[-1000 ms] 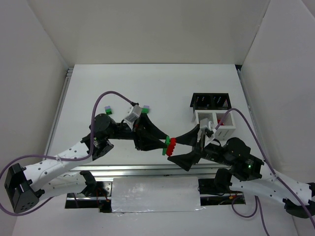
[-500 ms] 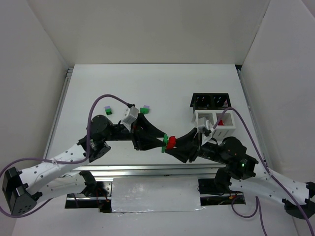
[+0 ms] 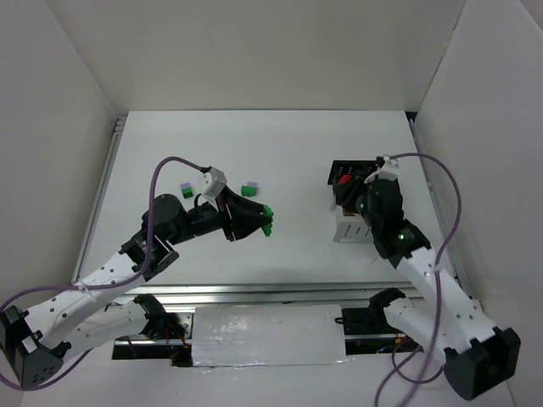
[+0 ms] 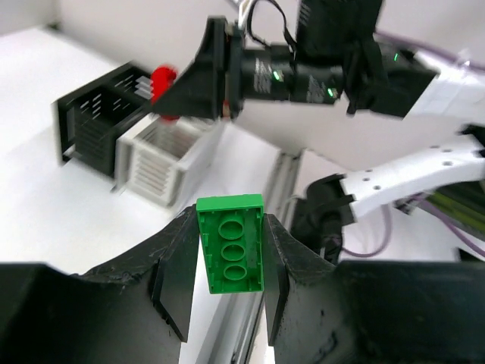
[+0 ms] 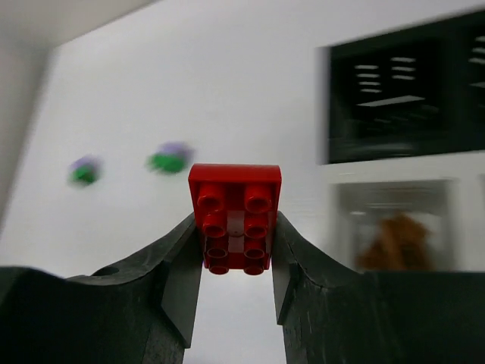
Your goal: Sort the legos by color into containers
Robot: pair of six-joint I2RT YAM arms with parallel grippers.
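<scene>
The robot's right gripper will next swing back over the white container's compartment beside the orange-brown lego, its fingers turning down, and let go to keep the colors apart.
My left gripper [image 4: 231, 262] is shut on a green lego [image 4: 231, 244], held above the table's middle [image 3: 266, 212]. My right gripper [image 5: 235, 246] is shut on a red lego [image 5: 235, 216]. That red lego [image 3: 344, 179] hangs over the left cell of the black container [image 3: 377, 174]. The white container [image 3: 346, 225] stands just in front of it, partly hidden by the right arm. An orange-brown lego [image 5: 390, 243] lies in a cell of the white container [image 5: 394, 193]. Two lavender-on-green legos [image 3: 186, 187] [image 3: 249, 188] rest on the table at the back left.
White walls close in the table on three sides. A metal rail [image 3: 254, 292] runs along the near edge by the arm bases. A purple cable [image 3: 174, 165] loops above the left arm, another [image 3: 445, 182] over the right arm.
The joined green and red legos have come apart. My right gripper closed on the red one and swung it back right over the black container. My left gripper drew back left with the green one.
</scene>
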